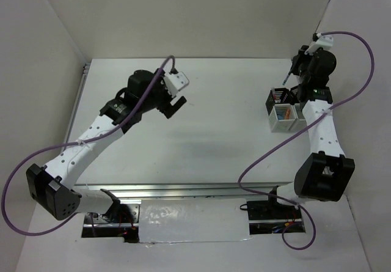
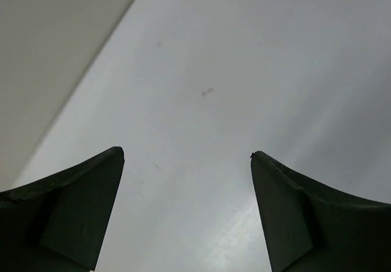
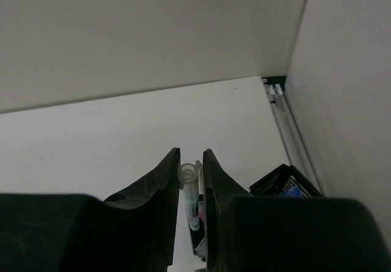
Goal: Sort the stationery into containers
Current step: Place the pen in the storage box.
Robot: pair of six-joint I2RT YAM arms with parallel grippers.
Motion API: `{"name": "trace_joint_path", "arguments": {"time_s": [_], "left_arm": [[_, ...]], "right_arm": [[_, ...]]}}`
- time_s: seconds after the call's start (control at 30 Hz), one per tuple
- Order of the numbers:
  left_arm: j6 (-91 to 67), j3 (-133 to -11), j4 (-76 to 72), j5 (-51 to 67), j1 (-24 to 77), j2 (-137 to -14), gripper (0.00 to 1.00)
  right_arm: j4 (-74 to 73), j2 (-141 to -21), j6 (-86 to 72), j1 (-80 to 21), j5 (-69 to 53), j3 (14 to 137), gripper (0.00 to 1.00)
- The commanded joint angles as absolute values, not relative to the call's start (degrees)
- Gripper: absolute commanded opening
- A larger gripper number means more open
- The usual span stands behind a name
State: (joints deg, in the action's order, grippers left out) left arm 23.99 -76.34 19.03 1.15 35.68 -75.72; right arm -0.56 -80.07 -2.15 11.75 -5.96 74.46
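Observation:
I need to turn the pale green pen with my right gripper next and lower it toward the opening of the black bin with the pink item.
My right gripper (image 1: pixel 297 67) hangs above the containers (image 1: pixel 285 110), a cluster of small black and white bins at the table's far right. In the right wrist view the right gripper (image 3: pixel 191 157) is shut on a pale green pen with a clear cap (image 3: pixel 190 189), held upright between the fingers. A black slatted bin (image 3: pixel 286 182) with a blue-tipped item (image 3: pixel 292 192) shows below. The white bin (image 1: pixel 283 117) holds orange and dark items. My left gripper (image 1: pixel 175 102) is open and empty, raised over the table's far left-middle; its wrist view shows the left gripper (image 2: pixel 186 154) over bare table only.
White walls enclose the table on the left, back and right. A metal rail (image 3: pixel 292 131) runs along the right edge beside the bins. Purple cables loop over both arms.

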Motion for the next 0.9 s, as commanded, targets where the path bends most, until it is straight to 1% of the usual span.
{"name": "trace_joint_path", "arguments": {"time_s": [0.0, 0.13, 0.3, 0.5, 0.63, 0.73, 0.87], "left_arm": [[7.83, -76.64, 24.61, 12.91, 29.64, -76.55, 0.97], [7.12, -74.54, 22.77, 14.85, 26.46, -75.42, 0.97], [7.38, -71.55, 21.01, 16.17, 25.40, -74.09, 0.97], [7.03, -70.49, 19.86, 16.61, 24.79, -74.44, 0.98], [6.77, -70.23, 19.60, 17.14, 24.43, -74.71, 0.98], [6.85, -69.35, 18.90, 17.31, 24.43, -74.27, 0.98], [7.21, -68.56, 18.90, 17.40, 24.17, -73.57, 0.98]], "right_arm": [[8.18, -83.14, -0.97, 13.18, 5.16, 75.67, 0.00], [5.98, -88.14, -0.70, 14.06, 8.25, 79.36, 0.00], [0.45, -93.07, -0.62, 14.24, 7.47, 84.72, 0.01], [-1.32, -93.95, 1.49, 13.71, 8.35, 85.17, 0.06], [-5.00, -95.09, -2.09, 13.27, 8.44, 86.65, 0.09], [-4.49, -95.19, -5.26, 13.27, 8.44, 86.05, 0.09], [-2.55, -95.62, -5.80, 12.13, 9.93, 85.17, 0.08]]}}
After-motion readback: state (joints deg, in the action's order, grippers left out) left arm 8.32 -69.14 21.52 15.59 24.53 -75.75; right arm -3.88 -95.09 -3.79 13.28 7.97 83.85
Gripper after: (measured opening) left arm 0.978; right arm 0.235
